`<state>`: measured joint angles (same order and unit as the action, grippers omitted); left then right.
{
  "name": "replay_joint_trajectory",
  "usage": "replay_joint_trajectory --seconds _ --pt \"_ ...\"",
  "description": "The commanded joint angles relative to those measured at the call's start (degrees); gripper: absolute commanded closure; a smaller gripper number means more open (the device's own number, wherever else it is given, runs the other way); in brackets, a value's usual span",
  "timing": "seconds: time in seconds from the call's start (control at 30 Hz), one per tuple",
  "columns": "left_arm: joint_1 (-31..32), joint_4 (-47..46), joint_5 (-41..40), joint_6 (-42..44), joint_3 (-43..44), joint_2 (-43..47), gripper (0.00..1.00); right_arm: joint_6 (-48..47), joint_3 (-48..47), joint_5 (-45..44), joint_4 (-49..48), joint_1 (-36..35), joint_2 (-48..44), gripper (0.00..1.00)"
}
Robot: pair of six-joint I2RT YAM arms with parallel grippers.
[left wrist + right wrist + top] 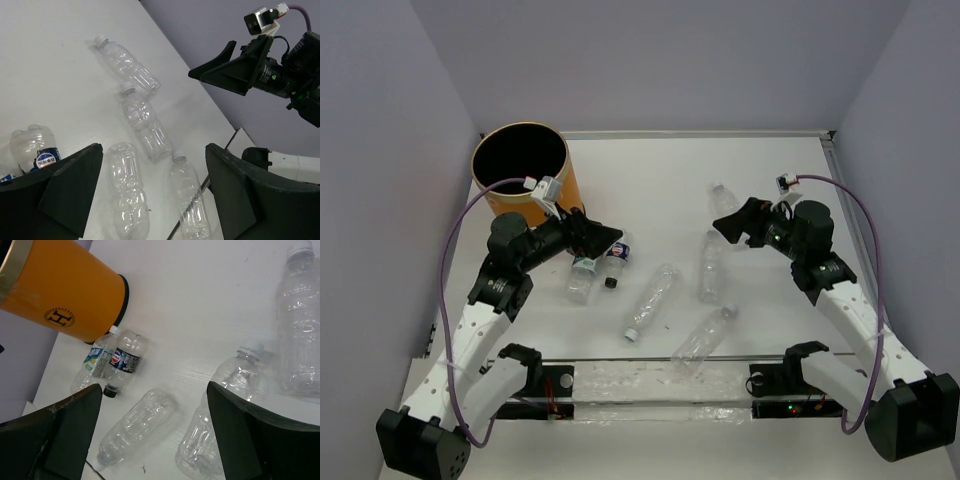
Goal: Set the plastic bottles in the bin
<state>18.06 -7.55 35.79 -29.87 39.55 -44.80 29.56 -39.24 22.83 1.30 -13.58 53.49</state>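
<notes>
The dark-labelled bottle is below my left gripper, which points across the table. I should next tilt my left gripper downward and lower its open fingers on both sides of the bottle's label (618,251) (46,158).
The orange bin (520,165) stands at the far left; it also shows in the right wrist view (65,290). Several clear plastic bottles lie on the white table. Two labelled ones (583,275) (615,262) lie just in front of the bin. Unlabelled ones lie in the middle (652,300), (712,265), (723,200) and near the front (703,340). My left gripper (605,235) is open and empty, just above the labelled pair. My right gripper (730,222) is open and empty, hovering beside the far-right bottle (300,320).
A flat strip covered in clear plastic film (640,380) runs along the near edge between the arm bases. Purple walls close in the left, back and right sides. A metal strip (850,200) edges the table on the right.
</notes>
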Motion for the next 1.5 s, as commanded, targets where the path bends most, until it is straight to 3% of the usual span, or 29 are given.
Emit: replay_joint_trajectory --seconds 0.0,0.2,0.3,0.43,0.53,0.63,1.13,1.47 --pt "0.48 -3.08 0.43 -0.8 -0.88 -0.21 0.05 -2.14 -1.19 -1.91 1.25 -0.48 -1.55 0.09" --pt "1.97 -3.79 -0.27 -0.64 0.61 -1.78 0.05 -2.93 -0.22 -2.35 1.16 -0.48 -2.17 0.12" --pt "5.31 1.99 -10.27 2.61 3.24 -4.41 0.06 -2.76 0.13 -1.74 0.46 -0.48 -1.82 0.12" --pt "17.16 11.05 -28.54 4.9 7.9 -10.82 0.08 -2.23 0.57 -0.51 -0.16 -0.48 -1.55 0.14" --pt "22.43 15.79 -48.37 5.7 11.5 -15.91 0.1 -1.79 0.92 0.55 -0.42 -0.48 -2.08 0.14" --pt "23.77 17.48 -54.5 5.61 11.69 -21.18 0.11 -1.61 1.89 0.73 -0.69 -0.48 -3.22 0.14" --pt "23.95 14.06 -55.92 3.76 13.89 -40.09 0.17 -1.79 3.74 2.22 -2.71 -0.48 -4.27 0.15" --pt "23.95 13.79 -58.03 4.38 15.47 -46.52 0.17 -0.91 4.53 3.89 -3.23 -1.01 -4.63 0.15"
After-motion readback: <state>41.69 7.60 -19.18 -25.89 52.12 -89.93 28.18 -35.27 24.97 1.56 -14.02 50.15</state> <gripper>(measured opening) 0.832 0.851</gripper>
